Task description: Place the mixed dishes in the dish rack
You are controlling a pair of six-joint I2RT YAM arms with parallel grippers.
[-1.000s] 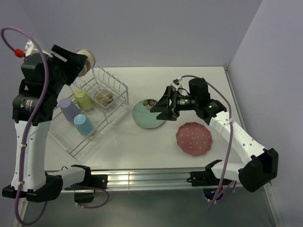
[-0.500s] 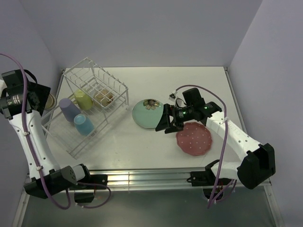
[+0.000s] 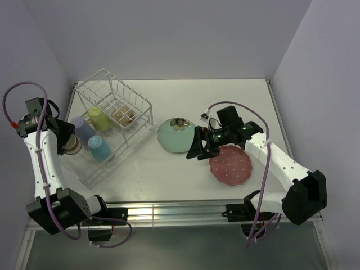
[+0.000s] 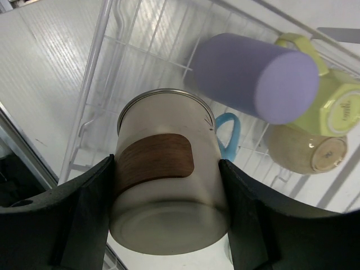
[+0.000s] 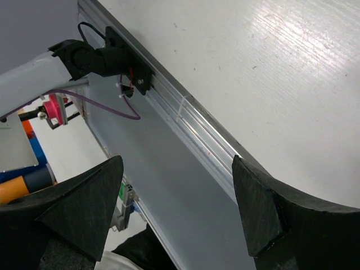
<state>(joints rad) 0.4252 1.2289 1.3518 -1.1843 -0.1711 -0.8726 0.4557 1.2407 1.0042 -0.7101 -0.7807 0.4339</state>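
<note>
The right gripper moves down next, tilting its open fingers astride the mint-green plate's nearest rim by the pink plate to close, since that rim lies below.
My left gripper is shut on the cream cup with a brown wood-look patch, its fingers pressing both sides, at the left edge of the white dish rack. The cup's base faces the wrist camera. In the rack lie the lavender cup, yellow mug, cream bowl and light blue mug. My right gripper stands open and empty between the mint-green flower plate and the pink white-dotted plate, low over the table. In the right wrist view the right gripper frames only the table's edge.
A metal rail runs along the near table edge between the arm bases. Grey walls close in the back and both sides. The left arm's purple cable loops beside the rack.
The left arm has swung down from behind the rack to its left side, carrying the cream cup. The right gripper has dropped from over the mint plate to its near-right edge.
</note>
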